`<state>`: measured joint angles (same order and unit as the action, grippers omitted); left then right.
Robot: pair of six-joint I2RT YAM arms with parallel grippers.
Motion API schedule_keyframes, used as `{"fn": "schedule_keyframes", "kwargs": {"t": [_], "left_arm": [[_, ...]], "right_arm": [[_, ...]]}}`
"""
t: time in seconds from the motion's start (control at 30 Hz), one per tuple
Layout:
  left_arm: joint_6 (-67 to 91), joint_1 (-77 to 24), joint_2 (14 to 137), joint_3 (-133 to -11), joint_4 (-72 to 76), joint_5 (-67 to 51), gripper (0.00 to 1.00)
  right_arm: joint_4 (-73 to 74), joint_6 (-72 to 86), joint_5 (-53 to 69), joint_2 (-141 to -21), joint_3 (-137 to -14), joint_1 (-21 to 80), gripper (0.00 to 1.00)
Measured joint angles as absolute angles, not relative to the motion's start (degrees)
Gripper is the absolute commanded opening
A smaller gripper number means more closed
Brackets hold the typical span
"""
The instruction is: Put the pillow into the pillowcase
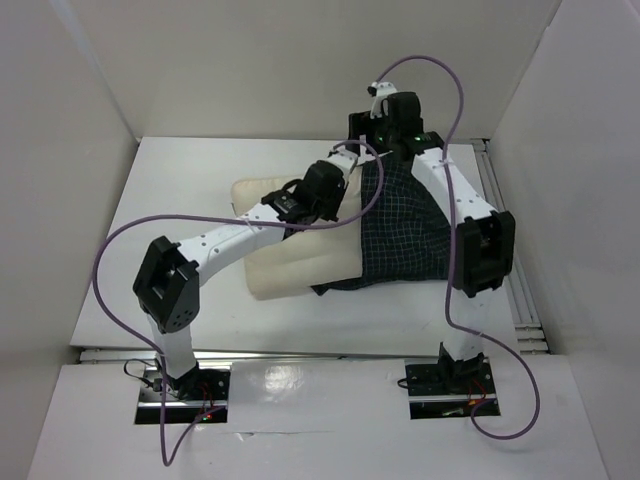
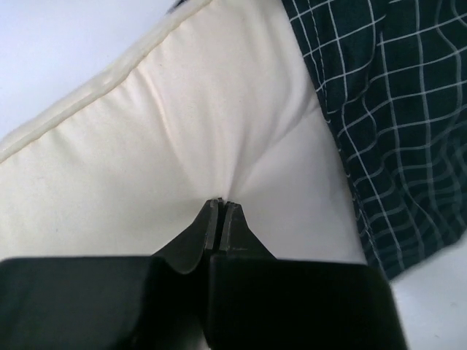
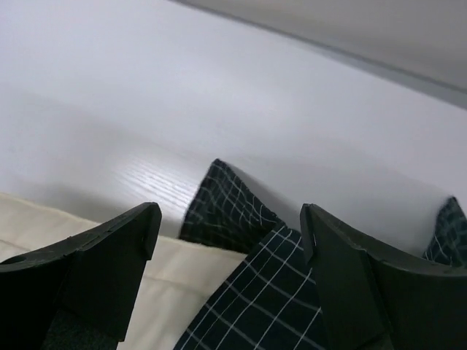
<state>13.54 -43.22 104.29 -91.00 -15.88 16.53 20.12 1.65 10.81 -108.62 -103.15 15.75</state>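
My left gripper needs to keep hold of the pillow's puckered top next while the pillow turns counterclockwise in the top view, before it lets go, because the pillow's covered end points sideways.
The cream pillow (image 1: 290, 265) lies across the table's middle, its right part covered by the dark checked pillowcase (image 1: 405, 225). My left gripper (image 1: 335, 200) rests on the pillow's top near the case's mouth. In the left wrist view its jaws (image 2: 222, 203) are shut, and pillow (image 2: 182, 131) fabric puckers at the tips, with the pillowcase (image 2: 394, 109) to the right. My right gripper (image 1: 368, 135) hovers at the far edge of the case. In the right wrist view it stands open (image 3: 230, 215) over the pillowcase (image 3: 277, 306) corner and the pillow (image 3: 182, 284) edge, holding nothing.
White walls (image 1: 90, 150) box in the white table (image 1: 200, 180) on the left, right and back. Purple cables (image 1: 430, 62) loop from both arms over the work area. A metal rail (image 1: 500, 195) runs along the table's right edge.
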Motion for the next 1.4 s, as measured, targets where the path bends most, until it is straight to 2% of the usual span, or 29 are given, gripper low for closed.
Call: {"fn": "schedule_keyframes", "kwargs": {"t": [0.13,0.17,0.43,0.63,0.7,0.93,1.0,1.03,1.07,1.1,1.3,1.4], "left_arm": [[13.4,-44.7,103.9,-86.5,-14.2,18.6,0.0],[13.5,-44.9,103.8,-85.6,-14.1,18.9,0.0],[13.7,-47.7,100.3,-78.7,-13.1,23.2,0.0],[13.7,-49.1,99.1,-78.4,-12.4,24.8,0.0],[13.8,-49.1,99.1,-78.4,-12.4,25.0,0.0],[13.7,-49.3,99.1,-78.4,-12.5,26.0,0.0],[13.6,-49.4,99.1,-78.4,-12.4,26.1,0.0],[13.6,-49.4,99.1,-78.4,-12.4,26.2,0.0],[13.6,-49.4,99.1,-78.4,-12.3,26.4,0.0],[13.6,-49.5,99.1,-78.4,-12.3,26.6,0.0],[13.5,-49.5,99.1,-78.4,-12.4,27.4,0.0],[13.5,-49.5,99.1,-78.4,-12.4,27.7,0.0]], "right_arm": [[25.5,-3.2,10.5,-114.7,-106.5,16.2,0.91],[27.0,-4.3,10.6,-114.7,-106.1,16.4,0.93],[35.2,-9.2,17.7,-111.8,-105.3,15.3,0.93],[40.3,-12.3,22.1,-114.1,-107.3,15.0,0.93],[40.9,-14.3,24.8,-116.2,-108.7,15.0,0.87],[44.2,-24.4,32.5,-119.2,-108.9,14.9,0.87],[44.4,-26.6,33.0,-119.2,-109.0,14.6,0.64],[44.8,-27.5,33.7,-119.3,-109.1,14.5,0.46],[45.5,-28.6,34.6,-119.5,-109.4,14.4,0.07],[46.4,-29.6,35.5,-119.7,-109.8,14.3,0.0],[47.0,-30.7,39.2,-119.9,-109.6,13.4,0.0],[40.8,-27.2,39.2,-117.2,-104.5,13.2,0.0]]}}
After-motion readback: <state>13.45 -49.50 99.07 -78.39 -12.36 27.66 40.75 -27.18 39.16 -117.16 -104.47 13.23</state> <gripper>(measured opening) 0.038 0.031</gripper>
